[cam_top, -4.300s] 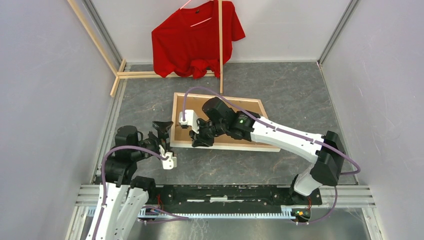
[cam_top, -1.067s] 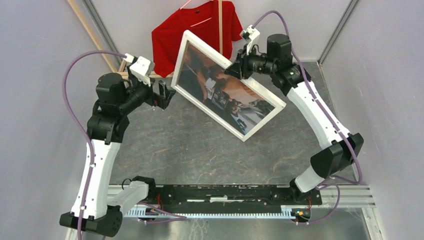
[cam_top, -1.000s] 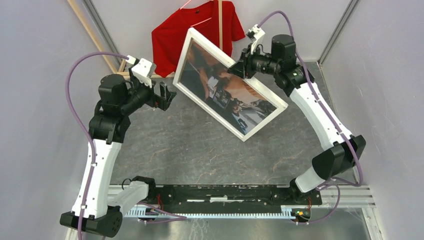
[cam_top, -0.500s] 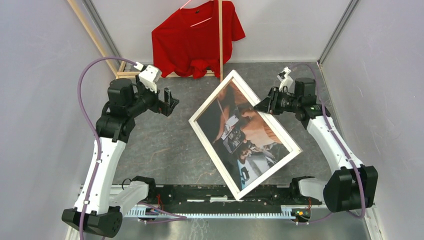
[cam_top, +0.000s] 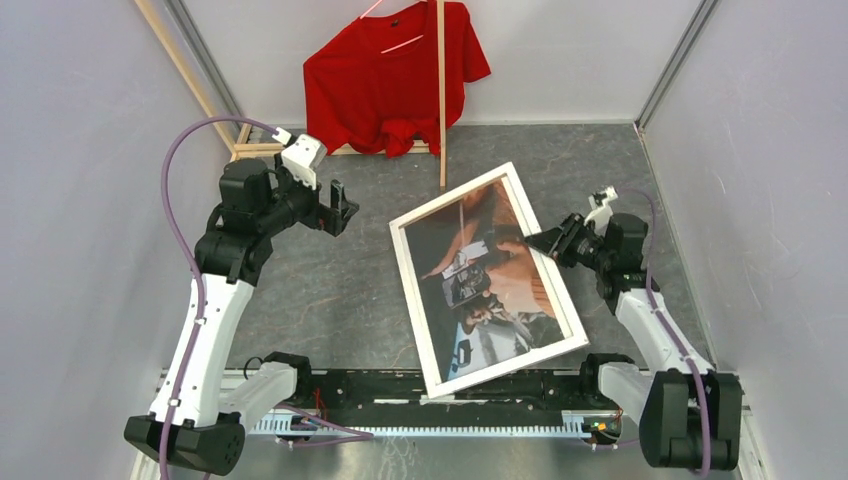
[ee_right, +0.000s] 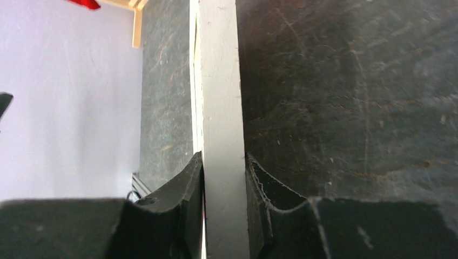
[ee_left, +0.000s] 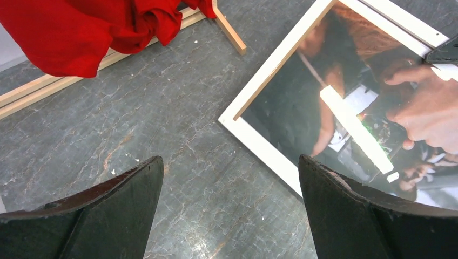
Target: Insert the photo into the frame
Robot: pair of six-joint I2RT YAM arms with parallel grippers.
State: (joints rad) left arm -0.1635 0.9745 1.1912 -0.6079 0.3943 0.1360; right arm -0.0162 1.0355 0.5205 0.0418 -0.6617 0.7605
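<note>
The frame hangs crooked over the bar, so my right gripper will next turn it square to the base bar, lower it flat onto the tabletop and release it.
The frame [cam_top: 450, 197] shows its white face, with the photo [cam_top: 470, 300] of people in dark, orange and tan tones inside it. It is tilted over the right middle of the table, its near corner over the base rail. My right gripper [cam_top: 532, 240] is shut on the frame's right edge; in the right wrist view the fingers [ee_right: 183, 189] clamp the white edge [ee_right: 219, 97]. My left gripper [cam_top: 340, 208] is open and empty, above the table left of the frame. The left wrist view shows the frame's corner [ee_left: 259, 148] and the photo [ee_left: 345, 102] beyond the open gripper [ee_left: 232, 210].
A red shirt [cam_top: 390, 75] hangs on a pale wooden rack [cam_top: 441, 110] at the back; the shirt [ee_left: 81, 32] and rack base [ee_left: 229, 32] also show in the left wrist view. Grey walls close both sides. The black base rail [cam_top: 380, 385] runs along the near edge.
My right arm has swung the frame down and nearer, turning it more upright in view and holding it tilted off the table. Earlier it lay back-up on the table. My left gripper has moved up and back.
</note>
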